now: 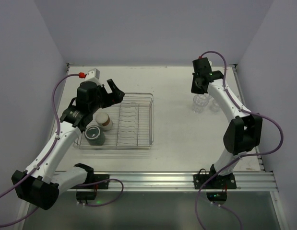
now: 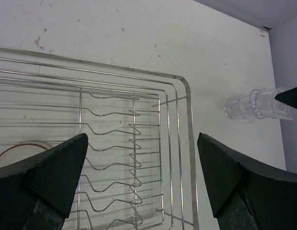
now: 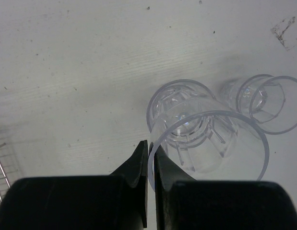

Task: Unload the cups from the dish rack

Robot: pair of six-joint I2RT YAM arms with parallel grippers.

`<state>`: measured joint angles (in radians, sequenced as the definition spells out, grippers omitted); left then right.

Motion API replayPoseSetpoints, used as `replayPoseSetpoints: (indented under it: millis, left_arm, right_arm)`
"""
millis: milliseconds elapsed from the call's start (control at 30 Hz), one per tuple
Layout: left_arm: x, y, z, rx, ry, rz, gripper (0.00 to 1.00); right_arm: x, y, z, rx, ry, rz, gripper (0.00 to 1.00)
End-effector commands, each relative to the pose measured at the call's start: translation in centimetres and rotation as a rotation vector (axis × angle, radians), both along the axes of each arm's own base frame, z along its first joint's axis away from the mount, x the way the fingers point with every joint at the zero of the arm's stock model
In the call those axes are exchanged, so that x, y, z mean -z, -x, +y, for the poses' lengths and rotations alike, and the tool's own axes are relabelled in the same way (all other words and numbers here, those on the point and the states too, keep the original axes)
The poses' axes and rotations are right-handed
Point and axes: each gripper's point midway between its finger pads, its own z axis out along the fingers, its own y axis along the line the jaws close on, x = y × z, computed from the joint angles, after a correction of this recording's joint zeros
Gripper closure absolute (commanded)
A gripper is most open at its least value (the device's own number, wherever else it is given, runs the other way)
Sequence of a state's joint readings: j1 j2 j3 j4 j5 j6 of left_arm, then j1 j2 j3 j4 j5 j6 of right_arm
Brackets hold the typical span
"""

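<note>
The right gripper lowers the clear tumbler into the second tumbler's opening (image 1: 200,102) (image 3: 182,113) next and releases its rim. The held tumbler's base already hangs over that opening.
The silver wire dish rack (image 1: 138,98) sits left of centre and also shows in the left wrist view (image 2: 189,120). A cream cup (image 1: 104,120) and a dark grey-green mug (image 1: 95,135) stand in its left end. My left gripper (image 1: 114,91) is open and empty above the rack's far left part, with bare rack wires between its fingers in its own view (image 2: 143,177). My right gripper (image 3: 151,153) is shut on the rim of a clear tumbler (image 3: 256,134) and holds it right over a second clear tumbler (image 3: 179,82). A third tumbler (image 3: 270,103) stands beside them.
The clear tumblers (image 1: 201,103) are grouped on the white table at the right, near the right arm's forearm. The cream cup's rim (image 2: 23,145) peeks past my left finger. Grey walls close in the table on three sides.
</note>
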<state>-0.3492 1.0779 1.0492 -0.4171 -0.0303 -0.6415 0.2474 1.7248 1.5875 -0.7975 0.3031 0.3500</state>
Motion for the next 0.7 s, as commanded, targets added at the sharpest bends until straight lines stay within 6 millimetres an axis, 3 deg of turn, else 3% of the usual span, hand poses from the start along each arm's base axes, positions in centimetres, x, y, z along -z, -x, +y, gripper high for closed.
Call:
replayPoseSetpoints:
  millis: [0,667]
  left_arm:
    - [0.0,0.0,0.2,0.008,-0.024,-0.015,0.00]
    - [0.8,0.4,1.7,-0.038,-0.100,0.046,0.00]
  right_arm:
    - [-0.9,-1.1,-0.4,0.013,0.011,-0.044,1.00]
    - [2.5,-0.8,-0.6,0.021,0.033,0.068,1.00]
